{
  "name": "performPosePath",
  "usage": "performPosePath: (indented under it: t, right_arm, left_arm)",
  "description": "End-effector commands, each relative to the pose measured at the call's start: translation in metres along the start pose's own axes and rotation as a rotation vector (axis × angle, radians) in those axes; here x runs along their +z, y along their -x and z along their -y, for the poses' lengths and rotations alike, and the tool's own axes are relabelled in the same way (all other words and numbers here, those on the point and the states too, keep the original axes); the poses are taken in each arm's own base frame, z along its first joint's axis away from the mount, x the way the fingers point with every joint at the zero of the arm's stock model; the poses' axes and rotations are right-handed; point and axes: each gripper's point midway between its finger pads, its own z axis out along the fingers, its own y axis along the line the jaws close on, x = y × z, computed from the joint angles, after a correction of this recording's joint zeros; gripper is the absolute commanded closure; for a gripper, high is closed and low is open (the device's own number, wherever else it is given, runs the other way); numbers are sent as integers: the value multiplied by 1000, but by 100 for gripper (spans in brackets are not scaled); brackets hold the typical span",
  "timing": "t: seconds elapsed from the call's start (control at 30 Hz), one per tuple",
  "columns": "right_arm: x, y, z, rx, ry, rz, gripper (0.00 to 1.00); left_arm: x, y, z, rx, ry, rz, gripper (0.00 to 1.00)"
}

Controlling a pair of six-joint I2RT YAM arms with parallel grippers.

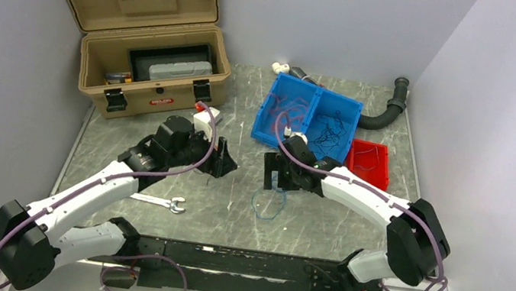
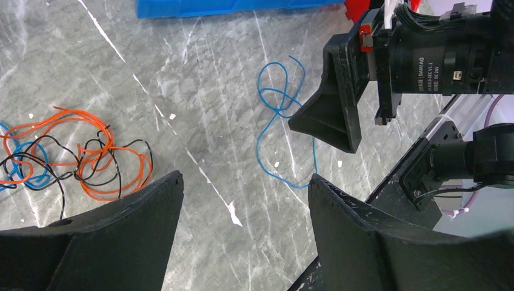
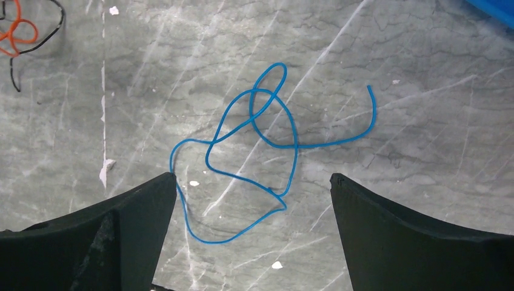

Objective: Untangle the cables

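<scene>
I must bring my right gripper down onto the crossing parts of the single blue wire [image 3: 295, 147]; the wire is clear of the tangle, its loops between my open fingers.
A single blue wire [image 3: 295, 147] lies in loose loops on the grey marble table, free of the others; it also shows in the top view [image 1: 267, 202] and the left wrist view [image 2: 279, 110]. A tangle of orange, black and blue wires [image 2: 91, 159] lies to its left; its edge shows in the right wrist view [image 3: 18, 30]. My right gripper [image 3: 253, 179] is open and empty, hovering just above the blue wire. My left gripper [image 2: 245, 182] is open and empty, between the tangle and the blue wire. The grippers [image 1: 222, 159] [image 1: 277, 175] face each other.
A blue two-compartment bin [image 1: 318, 96] holding more thin wires and a red bin [image 1: 385, 153] stand at the back right. An open tan case [image 1: 147, 90] stands at the back left. A wrench [image 1: 161, 201] lies near the left arm. A black corrugated hose [image 1: 383, 116] runs along the back wall.
</scene>
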Motion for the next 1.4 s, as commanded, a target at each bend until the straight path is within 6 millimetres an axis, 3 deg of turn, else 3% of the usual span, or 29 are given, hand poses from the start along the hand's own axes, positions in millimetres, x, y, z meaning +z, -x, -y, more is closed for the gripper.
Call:
performPosePath:
  t: [0.0,0.17,0.33,0.47,0.57,0.63,0.7,0.8,0.9,1.13,1.27,1.37]
  right_arm:
    - [4,1,3,26,-20,-30,0]
    - [16,-4,-7,49,39,-53,0]
    - [20,11,-28,154,113,-8,0]
    - [39,6,-23,185,32,-30,0]
    - [52,-9,-9,157,-86,-67,0]
    - [56,-16,-5,146,-116,-68,7]
    - [58,-22,0,141,-130,-74,23]
    - [60,-26,5,109,-153,-86,65]
    - [60,-27,10,76,-184,-95,100]
    - [39,-5,-1,33,-127,-28,100]
    - [5,25,-15,51,-46,54,100]
    - [-27,51,-9,84,-11,120,100]
  left_arm:
    - [2,12,4,30,-23,40,21]
    - [1,12,4,31,-23,41,21]
    - [0,12,3,34,-16,46,21]
    - [0,13,4,30,-21,52,21]
    - [-2,15,5,36,-19,54,21]
    - [-4,15,2,40,-4,56,21]
    - [-6,15,0,46,8,60,20]
    - [-6,13,-1,45,12,58,20]
    - [-6,12,-1,43,6,55,20]
    - [-7,15,-1,47,12,61,20]
    - [-7,16,0,48,8,60,21]
    - [-7,16,1,46,4,58,21]
